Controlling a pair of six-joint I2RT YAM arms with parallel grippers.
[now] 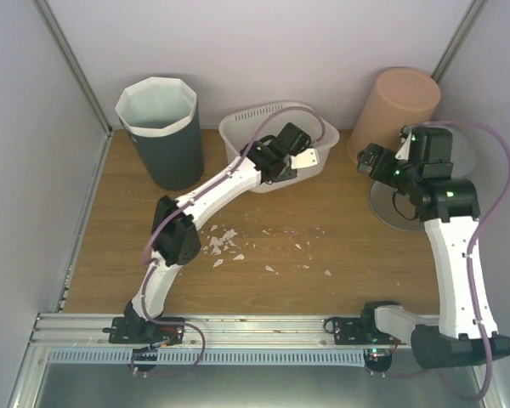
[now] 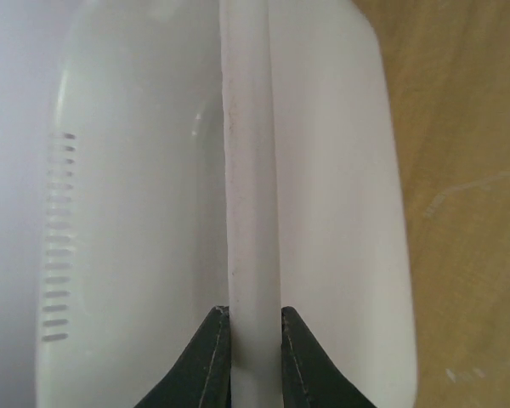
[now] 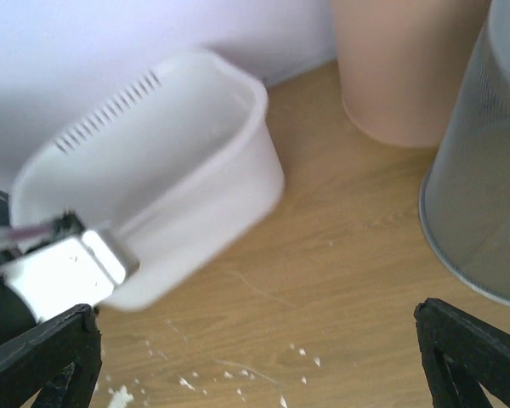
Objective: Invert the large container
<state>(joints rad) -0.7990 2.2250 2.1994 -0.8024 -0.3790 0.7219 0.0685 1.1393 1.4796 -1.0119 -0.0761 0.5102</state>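
The container still sits open side up, so my left gripper will turn its rim over, put it back on the bare wood by the crumbs and release.
The white plastic container with slotted walls is at the back middle of the table, open side up and tilted. My left gripper is shut on its near rim; in the left wrist view the rim runs straight up between the two dark fingers, and the gripper pinches it. The right wrist view shows the container blurred at the left, with the left gripper's white body on it. My right gripper is open and empty to the right of the container; its gripper point is over bare wood.
A dark bin with a white liner stands at the back left. A tan container stands bottom up at the back right, next to a grey mesh bin. White crumbs lie on the wooden table.
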